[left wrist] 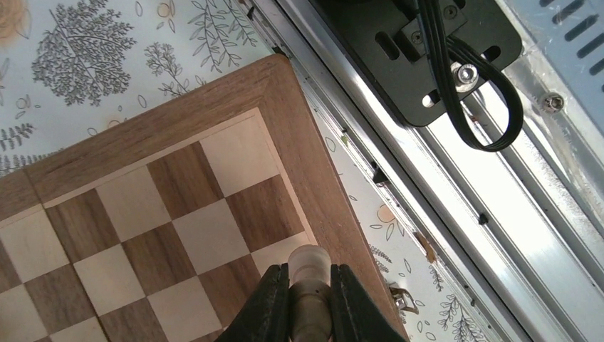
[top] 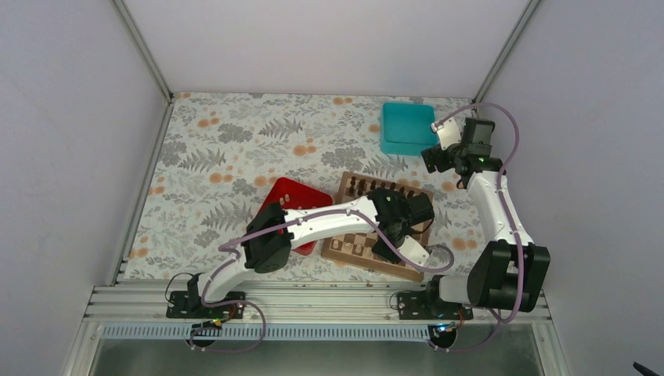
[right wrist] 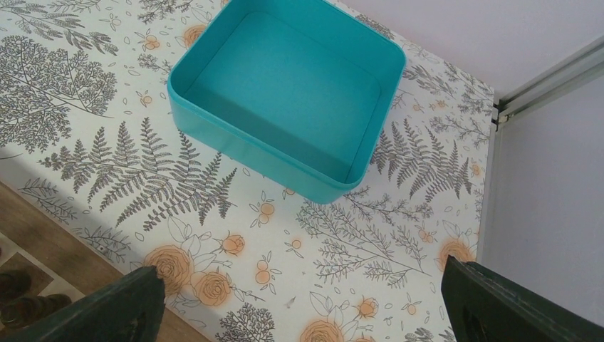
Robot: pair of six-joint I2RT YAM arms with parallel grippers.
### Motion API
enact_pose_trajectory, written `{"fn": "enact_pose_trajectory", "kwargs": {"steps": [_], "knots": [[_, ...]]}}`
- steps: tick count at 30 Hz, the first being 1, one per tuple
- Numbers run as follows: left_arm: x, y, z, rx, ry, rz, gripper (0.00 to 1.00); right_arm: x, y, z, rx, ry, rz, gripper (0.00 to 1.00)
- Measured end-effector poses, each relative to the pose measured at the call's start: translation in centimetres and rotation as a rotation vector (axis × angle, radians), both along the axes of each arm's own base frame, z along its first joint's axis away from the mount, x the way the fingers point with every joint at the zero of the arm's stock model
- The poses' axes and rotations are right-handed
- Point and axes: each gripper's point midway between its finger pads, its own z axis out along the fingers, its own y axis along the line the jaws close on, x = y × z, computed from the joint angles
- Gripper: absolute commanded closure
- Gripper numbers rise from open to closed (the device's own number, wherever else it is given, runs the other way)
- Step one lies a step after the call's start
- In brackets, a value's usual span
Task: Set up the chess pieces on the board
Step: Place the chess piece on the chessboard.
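The pale square by the brown border (left wrist: 278,254) is bare beneath the cream piece I am holding. I should move my left gripper down to that square next and release the piece there.
The wooden checkered board (top: 344,241) lies at the table's near middle; its near right corner fills the left wrist view (left wrist: 235,100). My left gripper (left wrist: 310,285) is shut on a pale cream chess piece (left wrist: 310,265) and holds it over the board's edge squares next to the brown border. In the top view the left gripper (top: 389,239) hangs over the board's near right part. Dark pieces (top: 366,188) stand along the board's far row. My right gripper (right wrist: 303,296) is open and empty above the cloth, right of the board's far corner (right wrist: 28,235).
An empty teal box (right wrist: 285,92) sits at the far right, also in the top view (top: 407,127). A red tray (top: 291,197) lies left of the board, partly under my left arm. The metal rail (left wrist: 456,178) and an arm base run just beyond the board's near edge.
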Motion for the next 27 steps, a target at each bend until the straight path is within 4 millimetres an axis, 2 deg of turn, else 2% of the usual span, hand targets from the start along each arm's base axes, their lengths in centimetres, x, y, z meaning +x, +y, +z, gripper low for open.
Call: {"fn": "enact_pose_trajectory", "kwargs": {"steps": [13,27], "knots": [[0.2,0.2,-2.8,0.061,-0.003,-0.014,0.94,0.0,0.1,0.0,0.003,0.0,0.004,0.0],[0.7,0.1,-3.0,0.068,-0.027,-0.011,0.94,0.0,0.3,0.0,0.013,-0.001,0.015,0.0]]}}
